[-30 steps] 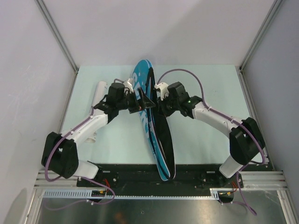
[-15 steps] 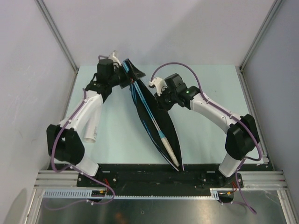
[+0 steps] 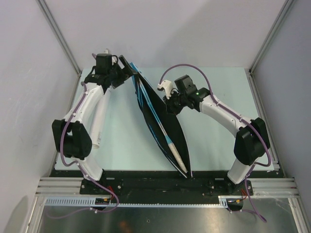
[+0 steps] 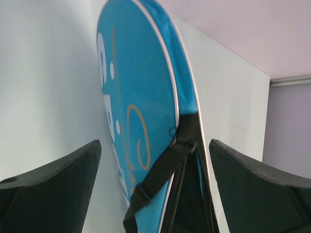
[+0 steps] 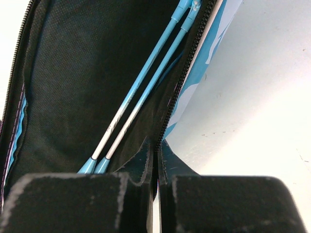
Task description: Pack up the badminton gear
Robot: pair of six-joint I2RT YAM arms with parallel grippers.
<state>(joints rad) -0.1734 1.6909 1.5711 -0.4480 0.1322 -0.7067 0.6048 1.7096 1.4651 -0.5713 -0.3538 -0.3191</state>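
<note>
The robot's left gripper is going to move outward past the black strap [image 4: 167, 167] next and close on the blue panel's white-piped rim [image 4: 174, 94], because that part of the rim is farther outward than its open fingers.
The long blue "SPORT" racket bag [image 3: 163, 121] lies open down the middle of the table, its black lining up. Two light-blue rackets [image 3: 176, 154] lie inside; their thin shafts [image 5: 141, 87] run along the lining. My right gripper [image 3: 167, 103] [image 5: 157, 162] is shut on the bag's zipper edge [image 5: 187, 73] at its right side. By the bag's far end my left gripper [image 3: 126, 68] [image 4: 155, 194] stands wide open and holds nothing; the bag's blue face [image 4: 136, 87] and black strap [image 4: 167, 167] show between its fingers. A white tube [image 3: 97, 138] lies partly under the left arm.
The pale table [image 3: 218, 141] is fenced by grey walls on the left, back and right. A black rail [image 3: 146, 179] with the arm bases runs along the near edge. The left arm stretches far back along the left wall.
My left gripper has swung away from near the bag's middle to its far left end, staying wide open. The bag has fallen open, showing lining and rackets. The right gripper stays shut on the edge.
</note>
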